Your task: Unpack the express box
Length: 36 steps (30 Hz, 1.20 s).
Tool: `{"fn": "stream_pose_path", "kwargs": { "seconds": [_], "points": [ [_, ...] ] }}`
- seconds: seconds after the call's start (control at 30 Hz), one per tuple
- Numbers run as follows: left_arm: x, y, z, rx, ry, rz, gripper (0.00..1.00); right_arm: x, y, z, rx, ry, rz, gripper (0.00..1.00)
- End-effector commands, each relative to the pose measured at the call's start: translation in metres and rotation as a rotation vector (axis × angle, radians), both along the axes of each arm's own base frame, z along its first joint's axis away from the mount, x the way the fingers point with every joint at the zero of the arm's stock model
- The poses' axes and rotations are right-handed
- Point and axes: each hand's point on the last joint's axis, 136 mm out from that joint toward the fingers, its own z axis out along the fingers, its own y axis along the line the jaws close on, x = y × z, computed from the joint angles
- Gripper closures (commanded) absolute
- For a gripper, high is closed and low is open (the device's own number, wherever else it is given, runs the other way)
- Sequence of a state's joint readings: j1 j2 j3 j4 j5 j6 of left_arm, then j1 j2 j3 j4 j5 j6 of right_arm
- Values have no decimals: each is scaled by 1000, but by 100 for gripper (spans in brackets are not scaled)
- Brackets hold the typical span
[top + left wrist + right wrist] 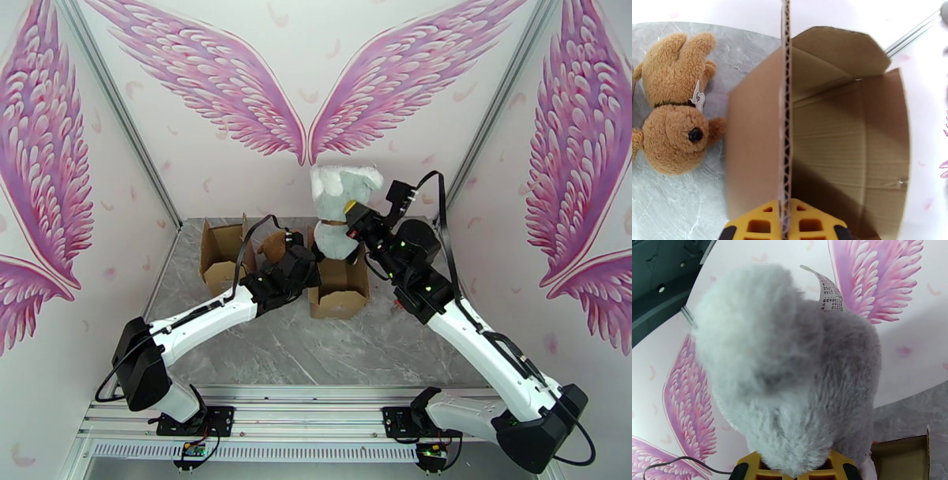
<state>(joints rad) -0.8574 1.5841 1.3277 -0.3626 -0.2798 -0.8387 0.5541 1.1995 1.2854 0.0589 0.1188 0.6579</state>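
Note:
My right gripper will move away from the teddy bear (pixel 675 118), then lower and release the toy on the tabletop beside the box, as it hangs over the opening.
The express box (pixel 341 298) stands open at the table's middle. My left gripper (pixel 306 262) is shut on the box's left wall, and the corrugated edge (pixel 786 118) runs up between its yellow fingers (pixel 760 225). The box's inside (pixel 853 142) looks bare. A grey and white plush toy (pixel 341 197) hangs upright above the box with its lower part at the opening. My right gripper (pixel 354 211) is shut on this toy (pixel 790 378), which has a paper tag (pixel 829 293) on top. A brown teddy bear (pixel 675 118) lies on the table just left of the box.
A second open cardboard box (pixel 223 256) stands at the back left, to the left of the teddy bear (pixel 273 246). The grey marble tabletop (pixel 316 347) is bare in front of the boxes. Walls close the table in at the back and on both sides.

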Motion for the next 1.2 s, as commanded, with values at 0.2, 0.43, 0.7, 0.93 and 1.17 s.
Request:
{"fn": "stream_pose_path", "kwargs": {
  "seconds": [0.2,0.43,0.7,0.93,1.17],
  "points": [
    [14,6,-15,-12,69,10,100,-18,-64,66,-89,-83,-111,100],
    [35,5,-19,-28,122,-4,100,-3,-122,24,-291,105,-212,100],
    [58,3,-16,-6,159,-35,100,35,-151,-126,-467,424,-264,100],
    [66,-6,-10,-19,160,-55,98,64,-145,-239,-604,665,-165,100],
    [65,-4,-7,-10,157,-48,95,90,-139,-299,-624,774,-122,100]
  ]
}}
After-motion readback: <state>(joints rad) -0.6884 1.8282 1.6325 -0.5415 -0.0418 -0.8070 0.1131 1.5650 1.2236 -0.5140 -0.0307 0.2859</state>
